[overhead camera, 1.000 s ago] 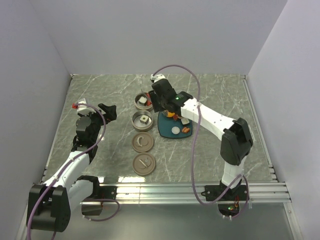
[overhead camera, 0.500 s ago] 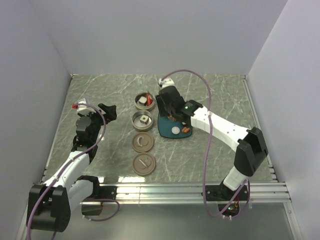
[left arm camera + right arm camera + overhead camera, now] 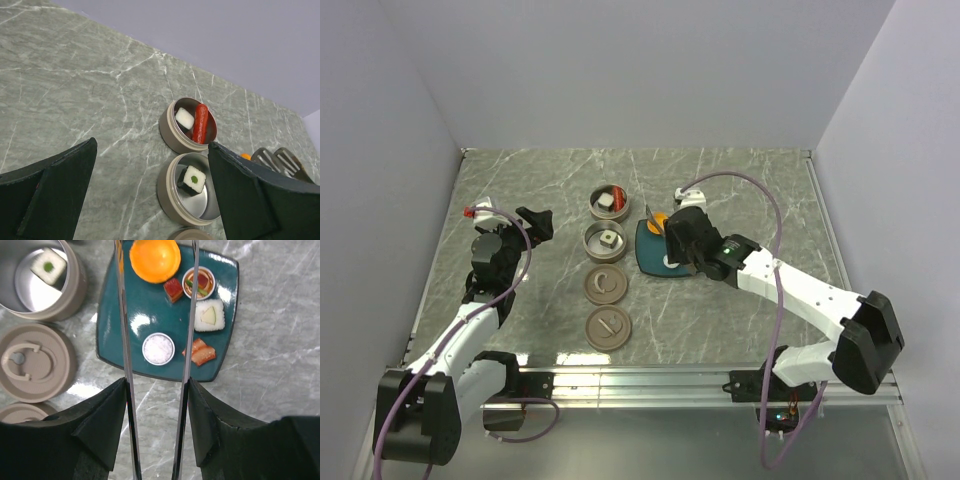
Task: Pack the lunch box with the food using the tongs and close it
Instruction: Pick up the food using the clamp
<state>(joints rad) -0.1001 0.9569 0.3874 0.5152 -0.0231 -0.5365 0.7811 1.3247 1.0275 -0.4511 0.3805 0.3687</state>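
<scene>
The arms of the parted tongs reach past the red cube (image 3: 173, 289) toward the orange bowl (image 3: 155, 260), so the robot's right gripper will next move the tongs back and lower them around the cube to close there.
My right gripper (image 3: 155, 410) is open on the tongs (image 3: 121, 315), whose two slim metal arms stand apart and reach out over the teal plate (image 3: 117, 330). The orange bowl (image 3: 155, 260) lies between the tong tips. On the plate also lie a red cube (image 3: 173, 289), a white rice piece (image 3: 209, 315), a white round piece (image 3: 158, 348) and orange slices (image 3: 202, 352). The lunch box is two open round tins. The far tin (image 3: 191, 125) holds a white cube and a red sausage; the near tin (image 3: 190, 195) holds a white cube with a green dot. My left gripper (image 3: 152, 145) is open and empty, left of the tins.
Two round beige lids (image 3: 605, 286) (image 3: 608, 327) lie on the table in front of the tins. A small cup-shaped bite (image 3: 199, 283) sits on the plate's far side. Walls close the table at the back and both sides.
My right arm has drawn back from over the far tin toward the near right, so the tongs now hang over the plate. The left arm has not moved.
</scene>
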